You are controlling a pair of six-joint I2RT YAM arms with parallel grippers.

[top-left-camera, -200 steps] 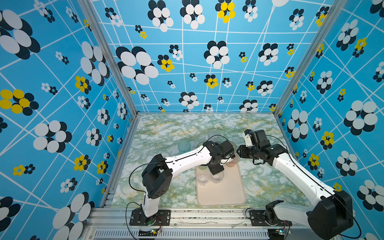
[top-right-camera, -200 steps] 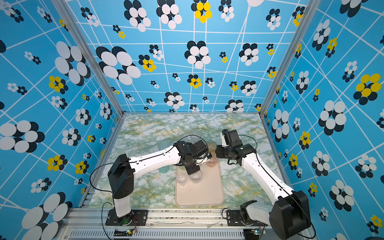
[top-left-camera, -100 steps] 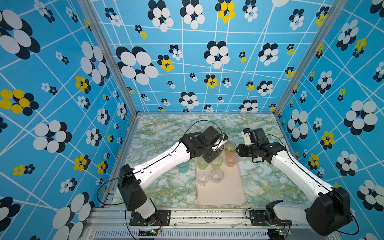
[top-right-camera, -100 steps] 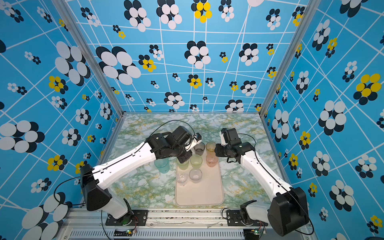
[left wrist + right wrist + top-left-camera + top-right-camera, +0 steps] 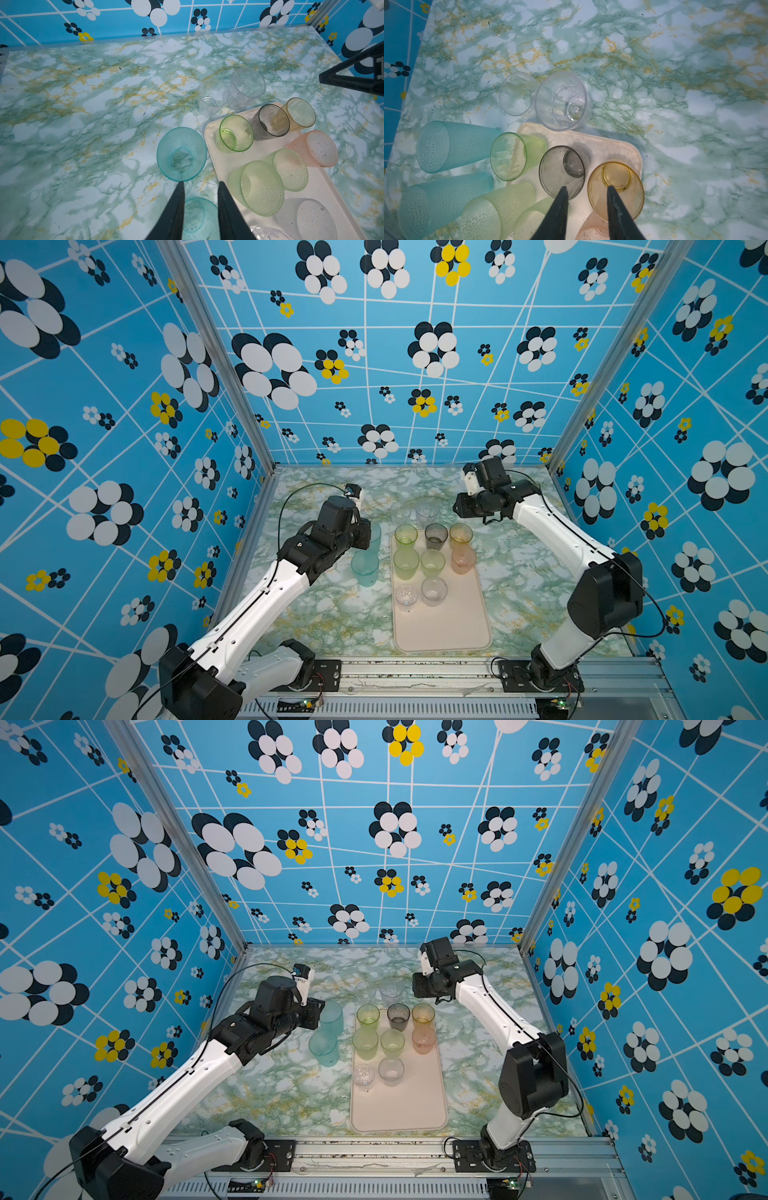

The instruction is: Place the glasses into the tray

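My right gripper reaches outward and down next onto the rim's side point(image 5: 437, 510) point(image 5: 585, 108) free of the other clear glass, since the clear faceted glass stands below and outward.
The cream tray point(image 5: 440, 622) holds several glasses: green point(image 5: 406, 536), grey point(image 5: 436, 536) and amber point(image 5: 461, 535) in its far row, with more green, pink and clear ones in front. Two teal glasses point(image 5: 365, 568) point(image 5: 181, 153) stand on the table left of the tray. Two clear glasses point(image 5: 427, 512) point(image 5: 560, 101) stand just beyond its far edge. My left gripper point(image 5: 200, 184) hangs open and empty above the teal pair. My right gripper point(image 5: 587, 188) is open and empty, high over the grey glass point(image 5: 561, 172) and amber glass point(image 5: 615, 187).
The marble tabletop point(image 5: 316, 614) is closed in by blue flowered walls on three sides. An aluminium rail point(image 5: 415, 672) runs along the front edge with both arm bases on it. The nearest third of the tray bears no glasses.
My left gripper has swung left, from over the tray's far end to above the teal glasses, and its jaws have widened. The right gripper has backed off a little toward the far side.
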